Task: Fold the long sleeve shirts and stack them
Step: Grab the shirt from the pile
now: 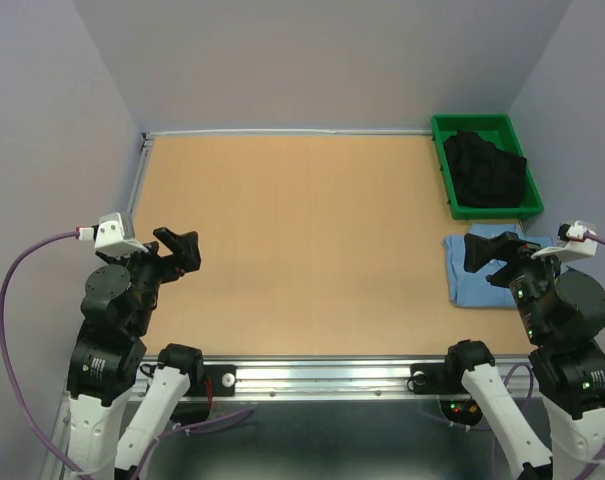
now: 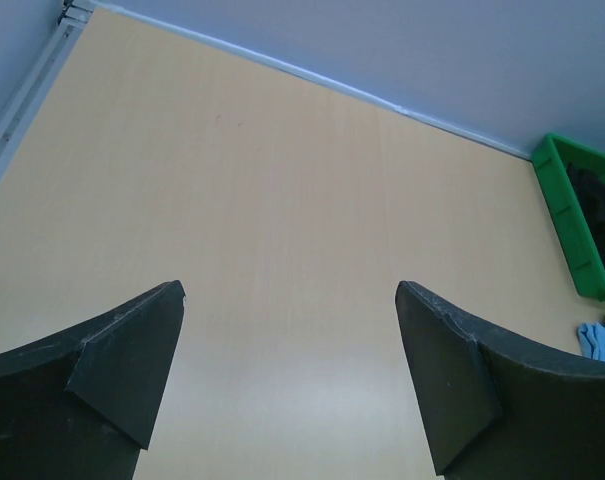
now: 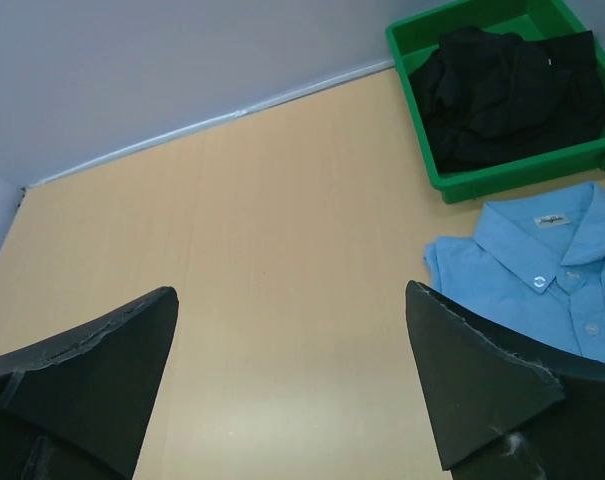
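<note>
The black shirt still lies bunched, so my right gripper moves outward over the green tray (image 1: 442,160) and down onto its side by the tray's side next.
The light blue shirt (image 1: 479,278) lies folded on the table at the right, collar toward the tray; it also shows in the right wrist view (image 3: 537,290). The black shirt (image 1: 482,168) lies bunched in the green tray (image 1: 442,160), also seen in the right wrist view (image 3: 507,90). My right gripper (image 1: 490,254) is open and empty, hovering over bare table just left of the blue shirt. My left gripper (image 1: 180,250) is open and empty above bare table at the left, far from both shirts.
The green tray (image 3: 452,180) stands at the table's back right corner. A metal rail (image 1: 322,372) runs along the table's near edge, and grey walls close in the back and sides. The wooden table (image 1: 292,240) is bare between the arms.
</note>
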Controlling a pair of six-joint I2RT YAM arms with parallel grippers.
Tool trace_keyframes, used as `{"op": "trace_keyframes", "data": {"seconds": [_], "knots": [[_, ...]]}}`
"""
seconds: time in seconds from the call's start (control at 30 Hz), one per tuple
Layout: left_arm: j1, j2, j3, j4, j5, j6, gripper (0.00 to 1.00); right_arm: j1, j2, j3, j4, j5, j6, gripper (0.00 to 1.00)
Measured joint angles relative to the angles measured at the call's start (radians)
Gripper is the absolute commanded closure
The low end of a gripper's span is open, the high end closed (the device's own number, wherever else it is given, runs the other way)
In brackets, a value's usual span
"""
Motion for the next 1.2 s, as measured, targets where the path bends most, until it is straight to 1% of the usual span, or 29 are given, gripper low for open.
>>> {"op": "trace_keyframes", "data": {"seconds": [0.27, 0.33, 0.43, 0.53, 0.7, 0.93, 1.0, 1.2], "knots": [[-0.008, -0.008, -0.001, 0.017, 0.003, -0.001, 0.02, 0.0, 0.032, 0.0, 0.014, 0.015, 0.007, 0.0], [-0.008, -0.009, -0.001, 0.021, 0.005, -0.001, 0.02, 0.0, 0.066, 0.0, 0.026, 0.014, 0.006, 0.0], [-0.012, -0.008, -0.001, 0.02, 0.014, -0.006, 0.01, 0.0, 0.162, 0.005, 0.052, 0.01, 0.006, 0.0], [-0.012, -0.005, -0.001, 0.019, 0.025, -0.014, 0.01, 0.0, 0.314, 0.036, 0.064, 0.019, 0.007, 0.0], [-0.012, 0.006, -0.016, 0.011, 0.067, -0.045, 0.01, 0.0, 0.635, 0.149, 0.079, 0.08, 0.016, 0.0], [-0.02, 0.003, -0.074, -0.008, 0.139, -0.071, 0.01, -0.017, 0.96, 0.293, 0.105, 0.188, 0.005, 0.0], [-0.028, 0.004, -0.075, -0.013, 0.148, -0.074, 0.01, -0.049, 1.034, 0.337, 0.115, 0.194, 0.006, 0.0], [-0.039, 0.012, -0.075, -0.005, 0.156, -0.075, 0.01, -0.243, 1.236, 0.437, 0.135, 0.211, 0.017, 0.0]]}}
